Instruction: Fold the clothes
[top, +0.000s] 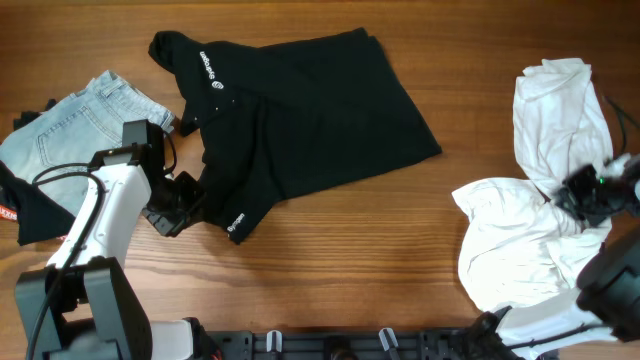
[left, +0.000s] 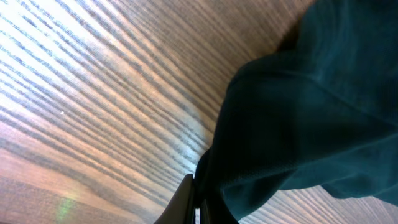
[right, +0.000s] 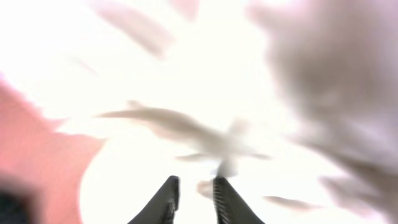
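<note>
My left gripper rises high, almost straight up, next and releases the black fold, since the pinched fabric sits low over the wood.
The clothes (top: 300, 110), a black short-sleeved top with white lettering near the collar, lie spread left of centre in the overhead view. My left gripper (top: 192, 203) sits at the top's lower left edge, beside a sleeve end. In the left wrist view this gripper (left: 198, 186) is shut on a fold of the black fabric (left: 311, 112), just above the wood. My right gripper (top: 585, 200) hovers at the far right over the white garment (top: 520, 250). In the blurred right wrist view its fingers (right: 171, 196) stand a little apart, with nothing clearly pinched between them.
A light-blue denim garment (top: 70, 125) lies at the far left behind my left arm. The big white garment (right: 186, 93) fills the right side, heaped in two lumps. Bare wooden table (top: 380, 240) runs between the black top and the white heap.
</note>
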